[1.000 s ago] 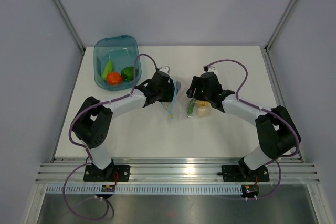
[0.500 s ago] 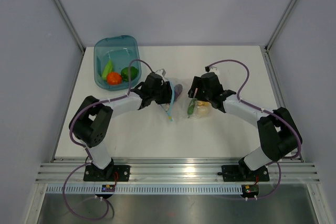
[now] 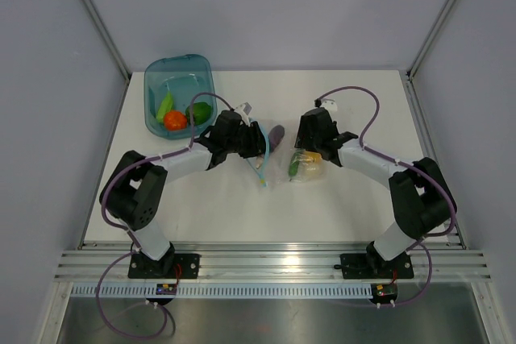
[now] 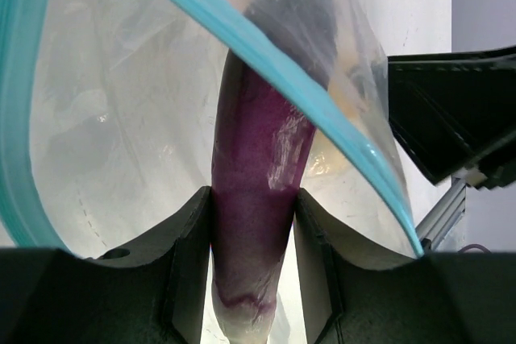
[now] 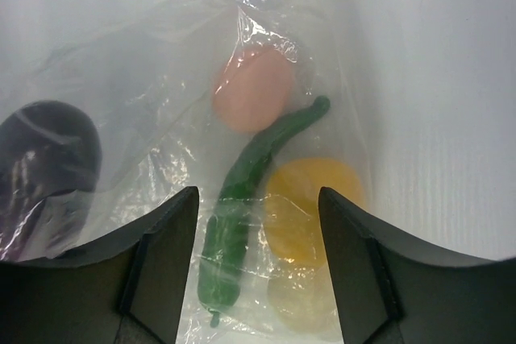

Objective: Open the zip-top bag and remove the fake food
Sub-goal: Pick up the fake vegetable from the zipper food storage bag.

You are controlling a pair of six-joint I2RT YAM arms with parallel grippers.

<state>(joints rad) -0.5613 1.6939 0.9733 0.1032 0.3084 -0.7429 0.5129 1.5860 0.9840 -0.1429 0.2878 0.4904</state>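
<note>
The free part of the tub's bottom lies outward of the left gripper, to its left in the top view, so the robot will draw the eggplant [image 3: 276,135] from the bag over it and release.
My left gripper [image 4: 254,231] is shut on the purple eggplant [image 4: 262,159]; the top view shows this gripper [image 3: 260,141] beside the eggplant [image 3: 276,135]. The zip-top bag's teal zip strip [image 4: 266,70] crosses over the eggplant, and clear film [image 4: 121,118] lies around it. The zip-top bag [image 5: 161,102] lies crumpled on the table [image 3: 355,102]. Inside it are a green pod [image 5: 242,183], a yellow lemon [image 5: 310,199] and a pale pinkish egg [image 5: 254,86]. My right gripper [image 5: 256,199] hangs open just above them, holding nothing; from above it [image 3: 306,153] is over the bag [image 3: 302,171].
A teal translucent tub [image 3: 155,94] stands at the back left of the table with a bumpy orange-red pumpkin [image 3: 174,120], a green pepper [image 3: 198,112] and a green pod [image 3: 165,103] in it. Metal frame posts [image 3: 97,18] rise at the table's back corners.
My left gripper has drawn back to the left with the eggplant, which now shows more plainly. The bag has shifted a little. The right gripper has edged slightly toward the back.
</note>
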